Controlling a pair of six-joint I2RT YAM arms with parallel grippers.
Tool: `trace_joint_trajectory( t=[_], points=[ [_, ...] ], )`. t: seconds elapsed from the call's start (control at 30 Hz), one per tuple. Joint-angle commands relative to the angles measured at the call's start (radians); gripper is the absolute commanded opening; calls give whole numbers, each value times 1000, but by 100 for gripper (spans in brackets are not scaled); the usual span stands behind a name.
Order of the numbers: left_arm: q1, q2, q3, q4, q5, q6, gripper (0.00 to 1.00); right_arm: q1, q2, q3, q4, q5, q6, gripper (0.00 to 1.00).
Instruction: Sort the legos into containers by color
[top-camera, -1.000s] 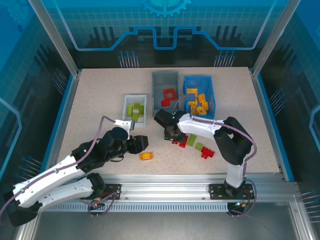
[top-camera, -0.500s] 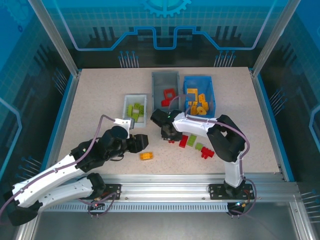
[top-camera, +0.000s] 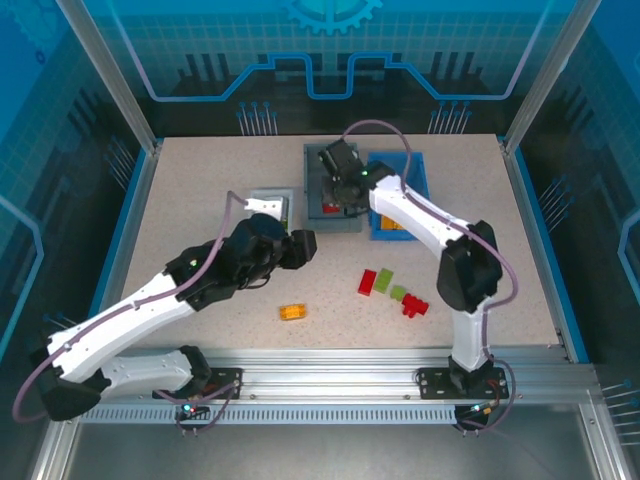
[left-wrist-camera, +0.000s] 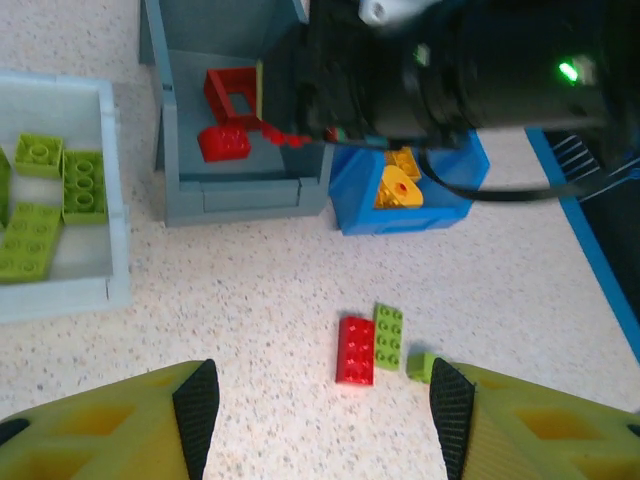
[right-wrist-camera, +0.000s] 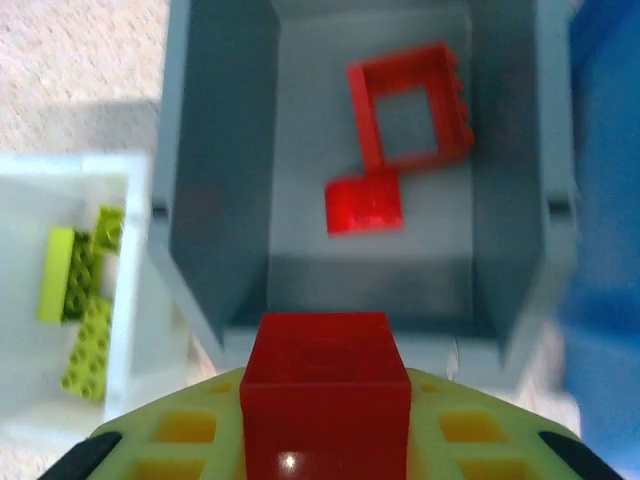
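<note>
My right gripper will next go down into the grey bin (top-camera: 315, 160), onto the bin's bare bottom on the white-bin side of the lying brick, because this bin holds only red.
My right gripper (top-camera: 338, 192) hangs over the near end of the grey bin (top-camera: 315, 160), shut on a red brick (right-wrist-camera: 325, 385). In the bin below lie a red square frame (right-wrist-camera: 410, 105) and a red brick (right-wrist-camera: 365, 205). My left gripper (top-camera: 305, 247) is open over bare table, its pads (left-wrist-camera: 197, 405) wide apart. Ahead of it lie a red brick (left-wrist-camera: 357, 350), a lime green brick (left-wrist-camera: 388, 335) and a small green piece (left-wrist-camera: 422, 367). The white bin (left-wrist-camera: 110, 200) holds green bricks (left-wrist-camera: 70, 180). The blue bin (top-camera: 418, 170) holds orange-yellow bricks (left-wrist-camera: 397, 188).
Another red brick (top-camera: 415, 306) and an orange-yellow brick (top-camera: 292, 312) lie on the near table. The right arm (top-camera: 420, 215) stretches across the blue bin. The left arm covers part of the white bin (top-camera: 265, 193). Blue rails edge the table.
My right gripper has lifted from the loose bricks at the table's middle and swung back over the grey bin with a red brick. My left gripper has moved forward and right.
</note>
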Motion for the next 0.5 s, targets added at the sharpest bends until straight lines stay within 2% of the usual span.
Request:
trace_joint_trajectory(
  t=[0.0, 0.17, 0.3, 0.37, 0.47],
  points=[
    [-5, 75, 104, 2, -105, 49, 62, -49, 148, 120, -13, -154, -92, 24],
    [6, 221, 221, 0, -131, 104, 62, -92, 326, 350, -66, -249, -94, 25],
    [27, 283, 256, -3, -104, 95, 62, -100, 459, 505, -135, -260, -86, 27],
    [31, 289, 253, 5, -93, 93, 62, -104, 502, 561, -170, -260, -76, 31],
    [32, 283, 243, 5, -82, 93, 62, -104, 503, 569, -180, -250, -63, 42]
  ],
)
